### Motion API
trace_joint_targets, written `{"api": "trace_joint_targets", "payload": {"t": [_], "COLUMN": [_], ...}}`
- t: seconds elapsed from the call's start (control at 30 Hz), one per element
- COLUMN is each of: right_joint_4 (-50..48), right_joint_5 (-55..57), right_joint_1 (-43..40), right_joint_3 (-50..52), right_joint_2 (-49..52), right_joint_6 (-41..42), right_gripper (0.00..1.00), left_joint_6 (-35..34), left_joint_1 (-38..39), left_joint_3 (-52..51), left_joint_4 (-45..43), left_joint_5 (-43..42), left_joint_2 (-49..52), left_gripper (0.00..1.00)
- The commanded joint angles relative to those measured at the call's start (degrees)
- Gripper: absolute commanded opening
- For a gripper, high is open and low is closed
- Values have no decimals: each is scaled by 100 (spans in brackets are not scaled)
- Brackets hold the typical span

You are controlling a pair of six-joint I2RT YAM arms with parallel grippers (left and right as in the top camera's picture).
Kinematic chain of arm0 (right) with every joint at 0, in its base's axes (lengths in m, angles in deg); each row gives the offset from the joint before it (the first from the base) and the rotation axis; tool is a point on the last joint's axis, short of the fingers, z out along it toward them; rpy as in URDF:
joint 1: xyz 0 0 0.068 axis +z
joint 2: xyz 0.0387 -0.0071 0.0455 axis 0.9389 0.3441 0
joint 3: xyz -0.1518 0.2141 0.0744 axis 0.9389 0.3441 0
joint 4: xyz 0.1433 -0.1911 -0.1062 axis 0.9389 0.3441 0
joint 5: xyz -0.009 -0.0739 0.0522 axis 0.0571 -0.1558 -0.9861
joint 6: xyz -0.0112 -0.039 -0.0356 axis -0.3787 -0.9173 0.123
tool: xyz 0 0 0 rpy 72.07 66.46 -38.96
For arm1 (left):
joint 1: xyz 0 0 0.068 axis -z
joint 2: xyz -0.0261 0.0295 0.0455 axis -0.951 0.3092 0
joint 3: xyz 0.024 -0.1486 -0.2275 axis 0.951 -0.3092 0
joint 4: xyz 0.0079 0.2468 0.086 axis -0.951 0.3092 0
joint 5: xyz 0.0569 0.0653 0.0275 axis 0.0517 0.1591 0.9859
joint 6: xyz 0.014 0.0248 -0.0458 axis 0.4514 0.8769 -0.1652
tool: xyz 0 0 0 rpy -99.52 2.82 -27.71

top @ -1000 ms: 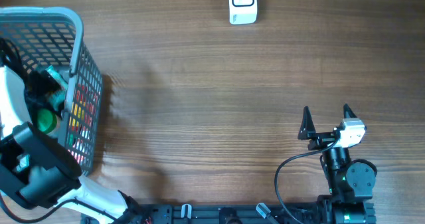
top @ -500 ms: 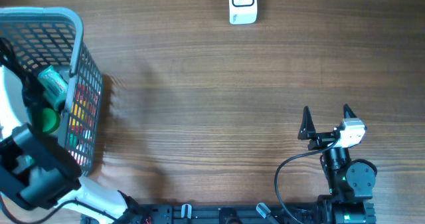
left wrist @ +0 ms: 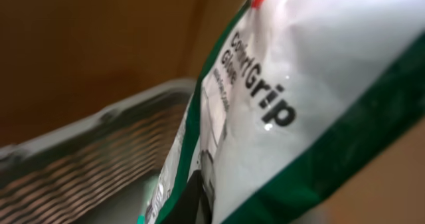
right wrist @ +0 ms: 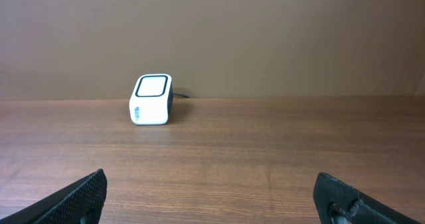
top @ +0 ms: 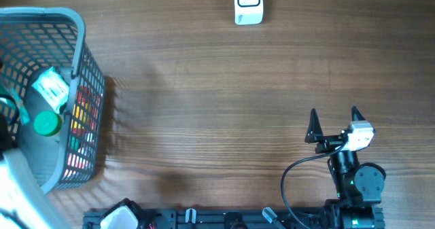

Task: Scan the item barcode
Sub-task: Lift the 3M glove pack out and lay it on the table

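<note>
I will next move my left gripper past the side of the basket, lower it and release the packet, because clear tabletop is to the right of the basket in the overhead view.
The item is a white and green glove packet (left wrist: 292, 98) that fills the left wrist view, held close to the camera. My left gripper (left wrist: 199, 204) is shut on its lower edge; one dark finger (left wrist: 191, 196) shows against it. From overhead the packet (top: 51, 90) is over the grey mesh basket (top: 83, 59) at the far left. No barcode shows on it. The white scanner (top: 248, 3) stands at the table's far edge, also seen ahead of my right gripper as a small box (right wrist: 151, 100). My right gripper (top: 333, 124) rests open near the front right, with nothing between its fingers.
The basket wall (left wrist: 86, 157) rises behind the packet. Inside the basket lie a green round cap (top: 46, 124) and colourful packaging (top: 81, 120). The right arm's base and cable (top: 353, 181) sit at the front edge.
My left gripper has shut on the packet. The left arm has pulled back towards the left edge of the overhead view, and the packet now looks larger and higher. The right arm has not moved.
</note>
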Motion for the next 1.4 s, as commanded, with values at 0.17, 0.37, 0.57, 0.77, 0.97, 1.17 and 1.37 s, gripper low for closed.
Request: {"api": "trace_joint_targets", "payload": {"t": [0.17,0.37,0.57,0.77,0.97,1.17,1.37], "right_joint_4": [-11,-11,-11,-11,-11,-11,-11], "right_joint_5": [-31,-31,-31,-31,-31,-31,-31], "right_joint_1": [17,17,17,17,17,17,17], "right_joint_3": [7,7,7,7,7,7,7], "right_joint_2": [-31,-31,-31,-31,-31,-31,-31], "right_joint_6": [-50,-50,-52,-50,-50,-50,-52], "right_gripper": [100,100,100,100,99,100,100], "left_joint_6": [-225,11,260,258,474,-92,-1403], "left_joint_1": [-11,-11,-11,-9,234,2347,4321], "left_joint_3": [101,101,98,94,-557,-1725,-1757], "left_joint_4": [278,2771,3945,3982,3670,2374,1700], "left_joint_5": [-4522,-4924,-4927,-4927,-4883,-4124,-1934], "left_joint_2": [-1593,-1504,-1495,-1495,-1484,-879,389], "left_gripper": [4,4,4,4,4,4,4]}}
